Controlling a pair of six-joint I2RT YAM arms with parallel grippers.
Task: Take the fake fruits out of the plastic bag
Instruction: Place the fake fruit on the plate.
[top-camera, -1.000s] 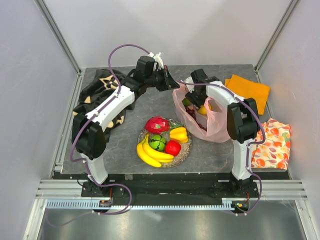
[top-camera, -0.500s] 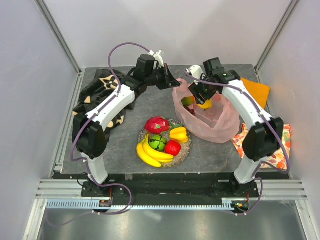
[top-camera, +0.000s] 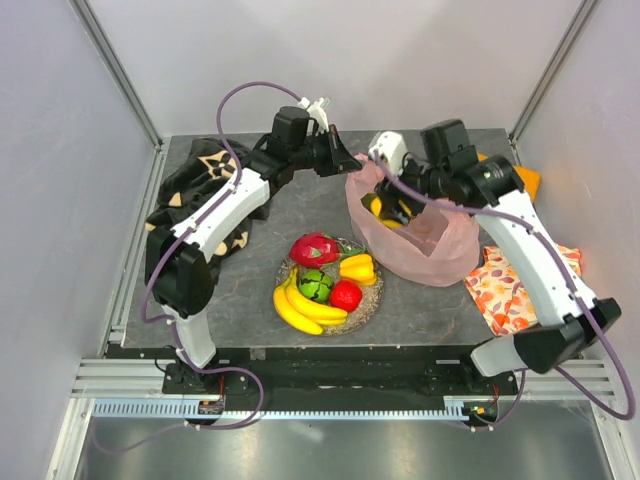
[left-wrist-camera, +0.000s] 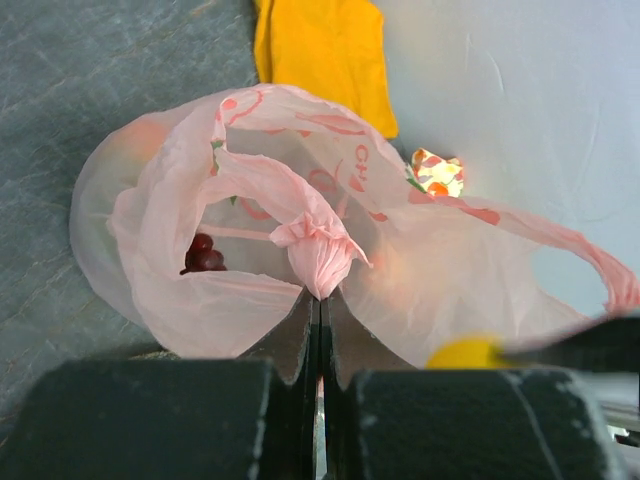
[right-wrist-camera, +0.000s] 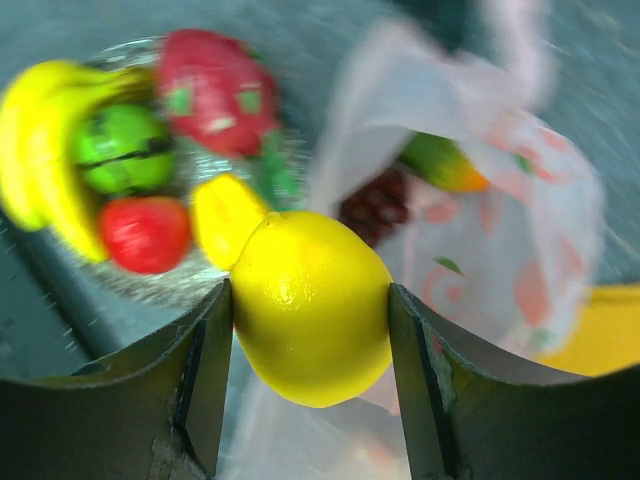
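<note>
My right gripper moves back and down next to the plate's empty rim beside the red apple (top-camera: 346, 295) and yellow-orange piece (top-camera: 357, 267), and releases the lemon.
The pink plastic bag (top-camera: 430, 250) lies open at the back right of the mat. My left gripper (top-camera: 345, 160) is shut on a pinched fold of its rim (left-wrist-camera: 318, 250) and holds the mouth up. My right gripper (top-camera: 388, 205) is shut on a yellow lemon (right-wrist-camera: 310, 305), above the bag's opening. Dark grapes (left-wrist-camera: 203, 255) and a green-orange fruit (right-wrist-camera: 440, 165) lie inside the bag. The glitter plate (top-camera: 378, 292) holds the banana bunch (top-camera: 298, 305), dragon fruit (top-camera: 313, 248), green ball (top-camera: 316, 285), red apple (top-camera: 346, 295) and a yellow-orange piece (top-camera: 357, 267).
A dark patterned cloth (top-camera: 200, 190) lies at the back left under my left arm. An orange cloth (left-wrist-camera: 325, 55) lies behind the bag. A floral cloth (top-camera: 520, 290) lies at the right edge. Aluminium frame posts and grey walls close in the mat.
My right gripper has risen out of the bag with the lemon, and the right arm's elbow has swung out to the right. My left gripper still holds the bag's rim.
</note>
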